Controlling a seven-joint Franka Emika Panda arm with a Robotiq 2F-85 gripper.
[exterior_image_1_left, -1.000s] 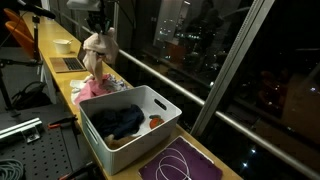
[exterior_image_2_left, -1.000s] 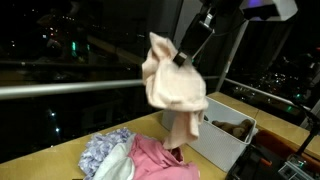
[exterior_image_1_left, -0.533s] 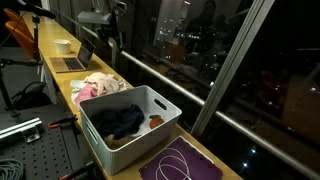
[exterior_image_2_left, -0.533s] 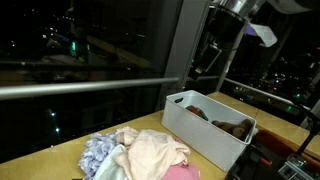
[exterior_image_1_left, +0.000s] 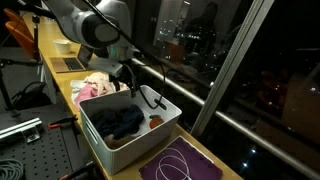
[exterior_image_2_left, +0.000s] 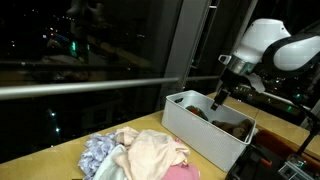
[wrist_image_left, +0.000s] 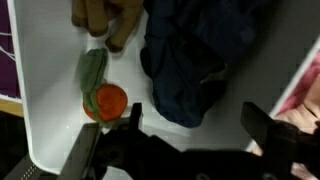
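The gripper lowers into the bin (exterior_image_1_left: 150, 143) onto the dark blue cloth's crumpled end (exterior_image_1_left: 132, 113) next. That end lies below it and lines up between its open fingers.
My gripper (exterior_image_1_left: 133, 88) (exterior_image_2_left: 217, 100) hangs over the white bin (exterior_image_1_left: 150, 143) (exterior_image_2_left: 200, 140), with nothing between its open fingers. In the wrist view the gripper (wrist_image_left: 197, 118) is just above a crumpled dark blue cloth (wrist_image_left: 190, 50) (exterior_image_1_left: 118, 122) lying in the bin. Beside that cloth are an orange and green toy (wrist_image_left: 108, 100) and a brown plush (wrist_image_left: 105, 15). On the table next to the bin lies a pile of clothes, with a peach cloth (exterior_image_2_left: 150, 155) (exterior_image_1_left: 95, 85) on top, a pink one (exterior_image_2_left: 180, 173) and a floral one (exterior_image_2_left: 95, 155).
A purple mat with a white cable (exterior_image_1_left: 180, 163) lies in front of the bin. Farther along the yellow table are a laptop (exterior_image_1_left: 70, 63) and a bowl (exterior_image_1_left: 63, 45). A window with a railing (exterior_image_2_left: 90, 88) runs along the table's far side.
A second ago the gripper held the peach cloth up above the pile. The cloth now lies on the pile, the jaws have opened, and the arm has moved over the bin.
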